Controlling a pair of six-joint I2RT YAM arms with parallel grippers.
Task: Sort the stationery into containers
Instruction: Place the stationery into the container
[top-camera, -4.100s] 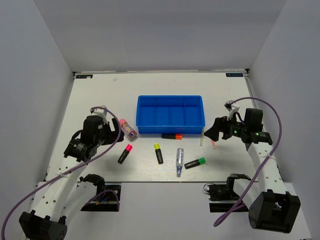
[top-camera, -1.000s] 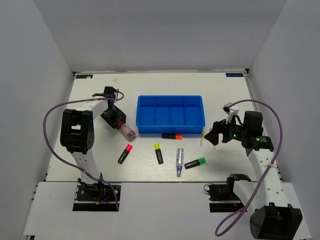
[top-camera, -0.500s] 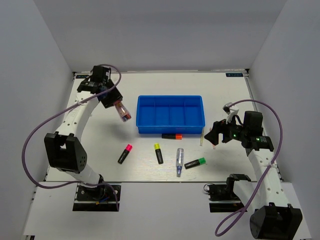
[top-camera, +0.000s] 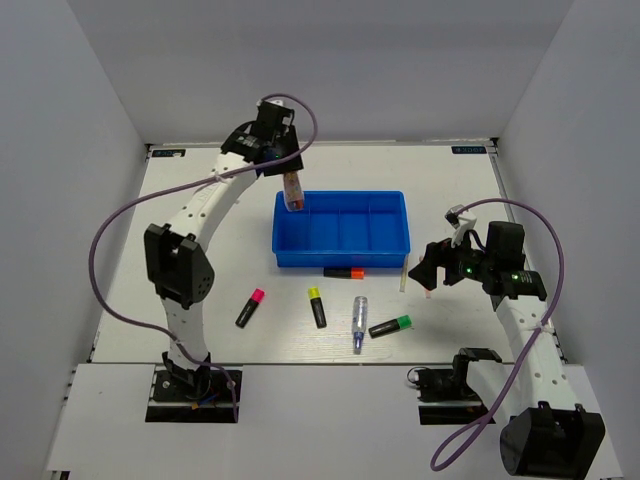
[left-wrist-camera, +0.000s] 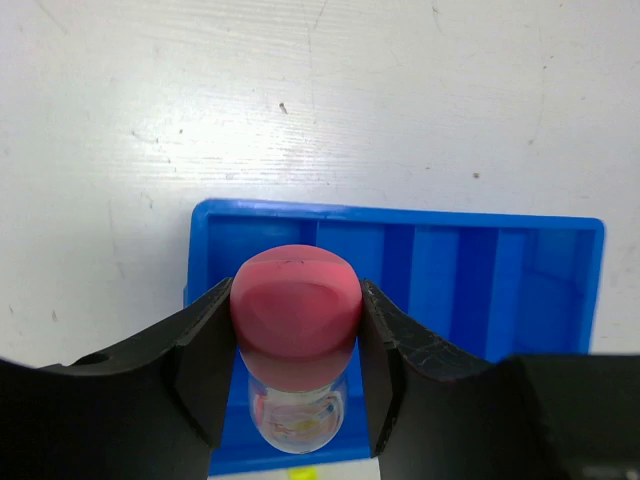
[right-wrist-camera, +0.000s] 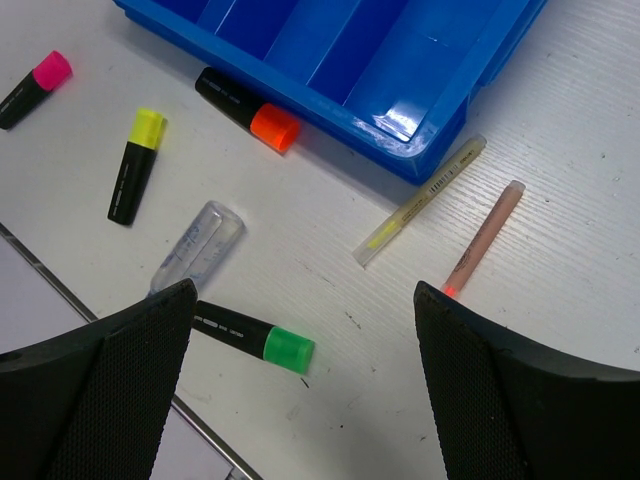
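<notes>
My left gripper goes down toward the blue tray's end section (left-wrist-camera: 258, 237) next and releases the pink-capped glue stick (left-wrist-camera: 296, 310) there, since that section lies empty below it.
My left gripper (top-camera: 290, 178) is shut on the pink-capped glue stick (left-wrist-camera: 296, 310), which hangs upright over the left end compartment of the blue tray (top-camera: 340, 258). On the table in front of the tray lie the pink highlighter (top-camera: 250, 307), the yellow highlighter (top-camera: 317, 306), the orange highlighter (top-camera: 343, 272), the clear blue-capped bottle (top-camera: 358, 322) and the green highlighter (top-camera: 391, 325). A pale-yellow stick (right-wrist-camera: 420, 200) and a pink stick (right-wrist-camera: 483, 237) lie by the tray's right corner. My right gripper (top-camera: 428, 268) hovers open above them, holding nothing.
The tray's compartments (left-wrist-camera: 450, 280) show nothing inside in the left wrist view. White walls close the table on the left, back and right. The table's near edge (right-wrist-camera: 200, 430) runs just beyond the green highlighter.
My left arm has swung from the table's left side up and rightward, carrying the glue stick over the tray's left end. The right arm has not moved.
</notes>
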